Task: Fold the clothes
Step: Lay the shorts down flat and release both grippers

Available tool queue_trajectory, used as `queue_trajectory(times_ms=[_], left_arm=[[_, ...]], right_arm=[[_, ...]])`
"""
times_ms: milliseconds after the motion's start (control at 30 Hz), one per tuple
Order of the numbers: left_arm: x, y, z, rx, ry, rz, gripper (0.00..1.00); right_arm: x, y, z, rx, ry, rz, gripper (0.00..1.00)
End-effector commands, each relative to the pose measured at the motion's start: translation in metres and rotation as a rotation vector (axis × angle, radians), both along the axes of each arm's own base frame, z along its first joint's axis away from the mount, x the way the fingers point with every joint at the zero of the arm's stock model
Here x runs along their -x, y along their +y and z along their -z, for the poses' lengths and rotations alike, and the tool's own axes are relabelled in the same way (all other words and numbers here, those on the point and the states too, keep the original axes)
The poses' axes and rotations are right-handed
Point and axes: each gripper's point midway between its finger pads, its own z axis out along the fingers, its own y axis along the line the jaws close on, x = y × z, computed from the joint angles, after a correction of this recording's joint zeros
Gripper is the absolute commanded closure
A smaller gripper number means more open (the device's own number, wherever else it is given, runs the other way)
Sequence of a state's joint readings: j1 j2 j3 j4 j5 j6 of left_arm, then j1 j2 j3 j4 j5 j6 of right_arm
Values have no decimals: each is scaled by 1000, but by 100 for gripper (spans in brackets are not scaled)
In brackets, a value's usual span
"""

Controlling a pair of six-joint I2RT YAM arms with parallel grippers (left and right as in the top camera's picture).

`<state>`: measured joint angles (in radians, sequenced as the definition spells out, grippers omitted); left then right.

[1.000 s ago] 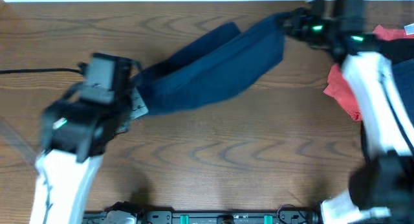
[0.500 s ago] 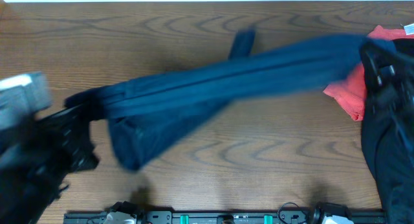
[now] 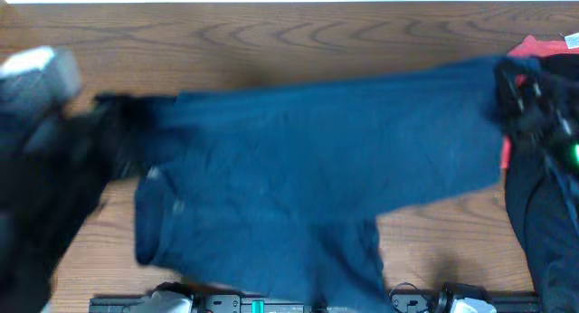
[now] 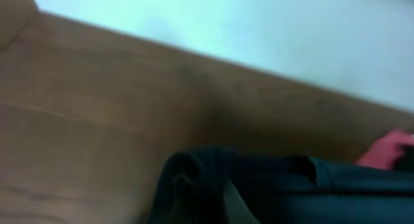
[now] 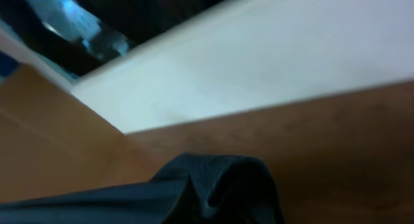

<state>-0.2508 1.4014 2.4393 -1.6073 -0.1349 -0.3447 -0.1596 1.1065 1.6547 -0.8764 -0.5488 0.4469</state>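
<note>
The robot's right gripper will next carry the held end of the shorts outward and down toward the bare wood by the far edge of the table, then let go while still well above it.
The navy-blue shorts (image 3: pixel 308 168) hang spread wide between my two grippers, above the wooden table (image 3: pixel 271 33), with the waist at the left and the legs toward the right. My left gripper (image 3: pixel 120 137), blurred, holds the left end. My right gripper (image 3: pixel 514 91) holds the right end. In the left wrist view a bunched fold of the shorts (image 4: pixel 272 191) fills the bottom, and my fingers are hidden by it. The right wrist view shows the same kind of bunched fold (image 5: pixel 220 185) with no fingers showing.
A coral-red shirt (image 3: pixel 541 48) lies at the far right, partly under my right arm; it also shows in the left wrist view (image 4: pixel 388 149). A black garment (image 3: pixel 543 222) lies at the right front. A rail with fittings (image 3: pixel 271 304) runs along the front edge.
Both arms have swung the shorts toward the front and pulled them apart. The cloth has gone from a narrow bunched band to a wide open sheet.
</note>
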Motion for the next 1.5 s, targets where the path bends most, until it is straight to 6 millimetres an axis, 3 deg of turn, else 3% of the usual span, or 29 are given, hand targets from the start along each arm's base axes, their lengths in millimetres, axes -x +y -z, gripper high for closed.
queue_trajectory(times_ms=[0,133,233,267,300,367,433,500,633,767,833,900,1000,1167,1333,1467], left_arm=[[-52,46,35,-271,150,-213,94],[-125,52,88,-310,287,-246,94],[-180,62,142,-327,390,-236,94],[-198,68,162,-328,418,-243,91],[-213,74,178,-336,438,-248,84],[-231,88,208,-335,482,-276,37],[-233,106,227,-331,534,-306,17],[-225,122,231,-297,567,-327,7],[-204,149,216,-193,559,-366,0],[-170,160,205,-41,599,-362,0],[-149,161,207,18,656,-362,0],[-129,160,211,71,729,-363,0],[-124,153,215,159,747,-309,0],[-121,147,208,200,719,-240,0],[-102,139,175,172,637,-235,0],[-82,132,144,144,551,-233,0]], right_arm=[[-71,-55,60,103,159,240,99],[-136,-42,122,97,278,171,98],[-184,-27,177,79,350,118,95],[-198,-24,193,71,359,108,91],[-215,-19,208,65,352,92,77],[-241,-14,227,67,311,56,42],[-255,-18,244,122,279,24,3],[-252,-28,253,165,291,8,1],[-232,-39,257,159,358,-25,1],[-190,-34,284,138,562,-69,1],[-164,-26,306,126,702,-90,5],[-139,-15,326,143,818,-126,17],[-117,6,350,173,898,-190,28],[-97,43,395,236,919,-260,37],[-88,63,436,296,881,-251,37],[-89,73,451,289,836,-231,41]])
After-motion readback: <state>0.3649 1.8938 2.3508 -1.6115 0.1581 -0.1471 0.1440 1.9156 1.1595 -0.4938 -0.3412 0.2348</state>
